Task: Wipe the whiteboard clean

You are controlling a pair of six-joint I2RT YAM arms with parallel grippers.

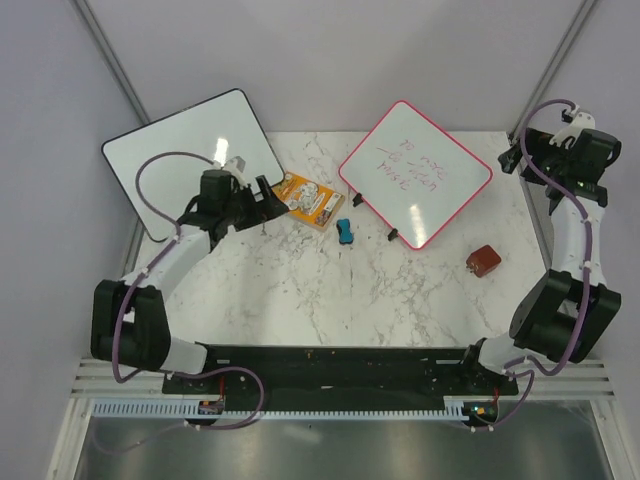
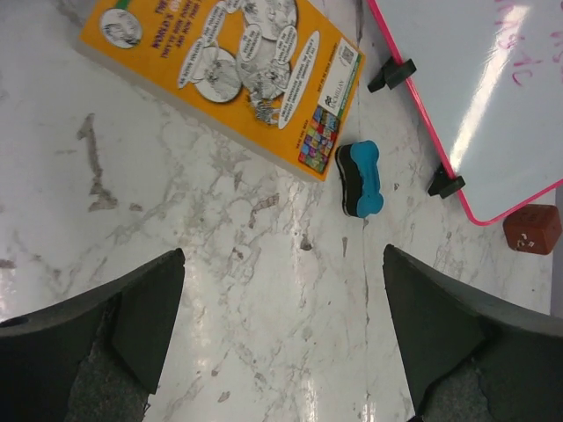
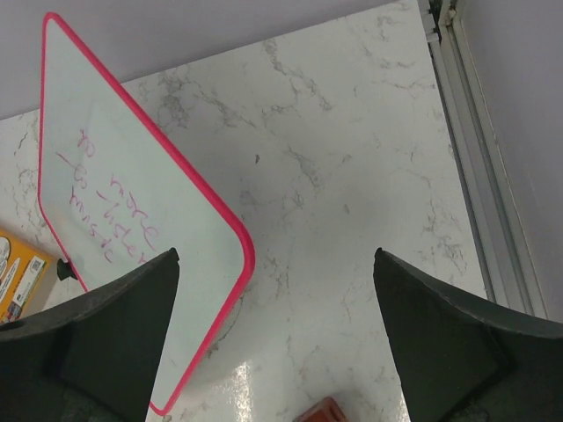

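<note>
The blue eraser narrows between wider ends, so the left gripper should next move down toward the right in the top view and close on the eraser's slim middle (image 1: 345, 231) (image 2: 363, 180).
The pink-framed whiteboard (image 1: 415, 172) stands tilted on small black feet at the back right, with faint red handwriting on it. It also shows in the left wrist view (image 2: 493, 79) and the right wrist view (image 3: 132, 220). A blue eraser (image 1: 344, 233) lies on the marble just left of the board's near corner, and shows in the left wrist view (image 2: 360, 178). My left gripper (image 1: 272, 195) is open and empty, above bare marble (image 2: 283, 255), some way short of the eraser. My right gripper (image 1: 512, 158) is open and empty beside the board's right corner (image 3: 276, 255).
A larger black-framed whiteboard (image 1: 190, 150) leans at the back left. An orange book (image 1: 310, 200) lies between the boards, next to the eraser (image 2: 229, 70). A red-brown block (image 1: 484, 262) sits near the right side (image 3: 330, 411). The table's right edge rail (image 3: 475, 176) is close.
</note>
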